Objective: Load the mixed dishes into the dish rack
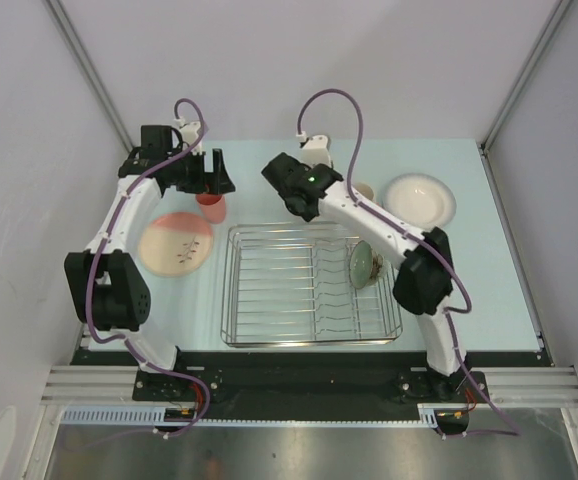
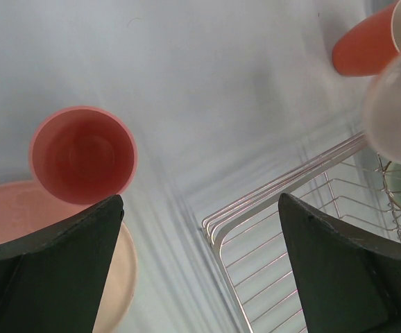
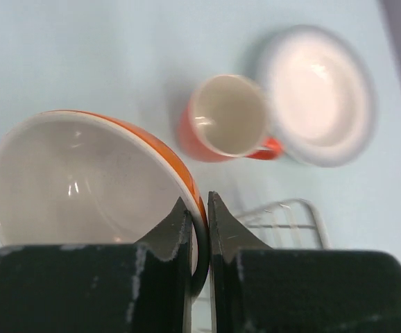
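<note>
The rack's near corner (image 1: 368, 314) by the sage-green bowl is empty, so my right gripper will next move back over it, lower and release the orange bowl.
My right gripper (image 3: 199, 207) is shut on the rim of the orange white-lined bowl (image 3: 82, 177), one finger inside it and one outside. It hangs beyond the far edge of the dish rack (image 1: 309, 285). Beyond the bowl stand the orange mug (image 3: 225, 118) and the white plate (image 3: 318, 94). The sage-green bowl (image 1: 362, 265) leans on edge in the rack's right side. My left gripper (image 2: 200, 208) is open and empty above the rack's far left corner (image 2: 221, 222), with the pink tumbler (image 2: 82, 154) upright just to its left. The leaf-patterned plate (image 1: 176, 243) lies flat left of the rack.
The rack's wire tines (image 1: 279, 290) run across its left and middle parts. The right arm (image 1: 379, 225) reaches diagonally over the rack's far right corner. Grey walls close in the table on the left, the far side and the right.
</note>
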